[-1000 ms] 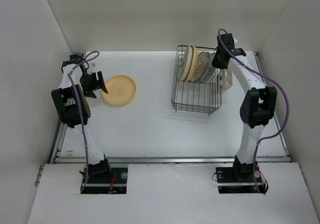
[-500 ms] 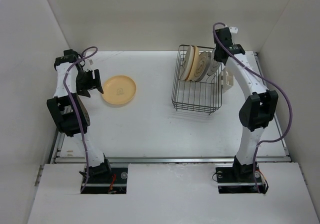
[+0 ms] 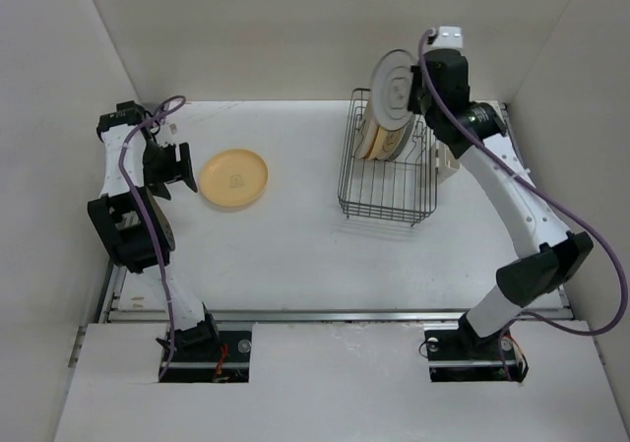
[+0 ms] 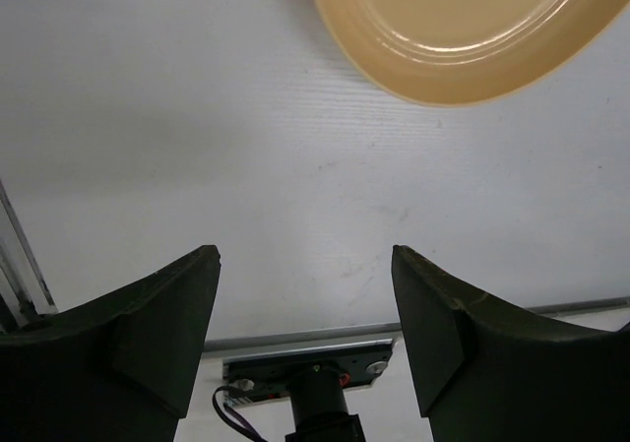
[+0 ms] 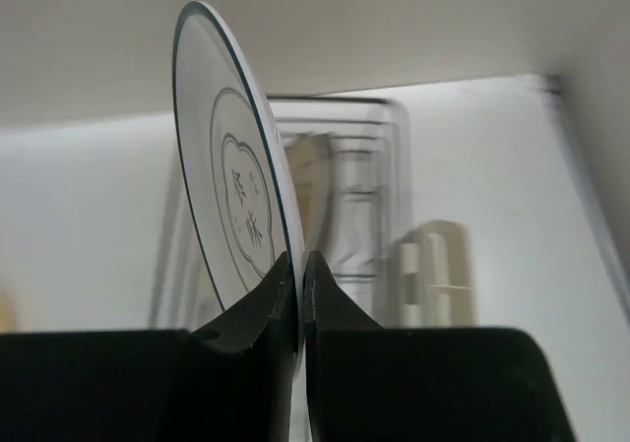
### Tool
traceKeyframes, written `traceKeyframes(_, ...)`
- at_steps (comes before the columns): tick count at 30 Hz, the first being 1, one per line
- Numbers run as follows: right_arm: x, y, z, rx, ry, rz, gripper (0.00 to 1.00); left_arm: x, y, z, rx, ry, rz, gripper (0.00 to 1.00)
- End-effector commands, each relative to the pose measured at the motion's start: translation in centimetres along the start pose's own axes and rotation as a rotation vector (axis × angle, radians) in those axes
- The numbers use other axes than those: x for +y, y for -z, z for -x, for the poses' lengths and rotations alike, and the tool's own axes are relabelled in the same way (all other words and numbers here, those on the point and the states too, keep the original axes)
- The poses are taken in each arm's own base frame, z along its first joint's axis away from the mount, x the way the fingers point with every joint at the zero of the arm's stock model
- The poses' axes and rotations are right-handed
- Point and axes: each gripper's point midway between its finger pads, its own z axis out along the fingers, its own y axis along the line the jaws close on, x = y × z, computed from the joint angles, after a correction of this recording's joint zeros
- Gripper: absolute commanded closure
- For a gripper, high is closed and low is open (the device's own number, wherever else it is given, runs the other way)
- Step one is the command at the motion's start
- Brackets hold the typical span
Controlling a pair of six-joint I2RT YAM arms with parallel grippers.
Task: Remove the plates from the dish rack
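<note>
I need to swing my right gripper back and down next, between rack and yellow-orange plate, and tilt the white plate flat to release it, because the tabletop is bare there.
My right gripper is shut on the rim of a white plate with a dark rim ring and centre motif, and holds it upright above the dish rack. The right wrist view shows that plate pinched between my fingers. Cream and white plates still stand in the rack. A yellow-orange plate lies flat on the table at the left; its edge shows in the left wrist view. My left gripper is open and empty, just left of that plate.
A small cream cup holder hangs on the rack's right side. White walls close in the table at the back and on both sides. A metal rail runs along the table's near edge.
My right gripper has lifted the white motif plate up out of the rack. My left arm has drawn back to the left, away from the yellow-orange plate.
</note>
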Motion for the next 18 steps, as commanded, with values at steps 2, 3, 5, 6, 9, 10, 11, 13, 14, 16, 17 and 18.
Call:
traceKeyframes(2,16.6,7.4,-7.4,0.142,0.196,0.88,1.0,0.9,2.5,-2.3,0.002,0.014,0.015,0.32)
traceKeyframes(3,18.4,7.8,-10.4,0.217,0.217,0.957,1.0,1.2,2.2,-2.7,0.012,0.032,0.006,0.32)
traceKeyframes(5,20.8,9.1,-14.0,0.306,0.247,1.08,1.0,1.6,2.0,-3.1,0.024,0.047,0.006,0.32)
traceKeyframes(6,22.6,9.8,-17.1,0.395,0.268,1.145,1.0,1.9,1.8,-3.4,0.035,0.07,0.005,0.32)
traceKeyframes(9,24.6,11.0,-20.7,0.488,0.299,1.257,1.0,1.8,1.8,-4.1,0.044,0.073,0.004,0.32)
traceKeyframes(10,25.4,11.1,-23.1,0.548,0.307,1.283,1.0,2.1,1.9,-4.2,0.042,0.081,0.005,0.32)
traceKeyframes(11,25.6,11.0,-23.8,0.564,0.326,1.307,1.0,2.2,2.0,-4.5,0.045,0.082,0.014,0.32)
traceKeyframes(13,25.9,11.3,-27.0,0.672,0.321,1.359,1.0,2.1,2.1,-4.7,0.043,0.071,0.014,0.32)
traceKeyframes(14,26.3,11.5,-27.8,0.685,0.331,1.386,1.0,2.2,2.3,-5.0,0.042,0.07,0.025,0.32)
traceKeyframes(16,25.8,11.4,-30.4,0.776,0.339,1.375,1.0,2.3,2.4,-5.5,0.053,0.062,0.032,0.32)
traceKeyframes(17,26.0,11.2,-32.2,0.818,0.347,1.37,1.0,2.2,2.7,-5.4,0.044,0.06,0.034,0.32)
traceKeyframes(18,25.9,10.7,-33.0,0.828,0.356,1.345,0.98,2.4,2.7,-5.5,0.046,0.06,0.044,0.32)
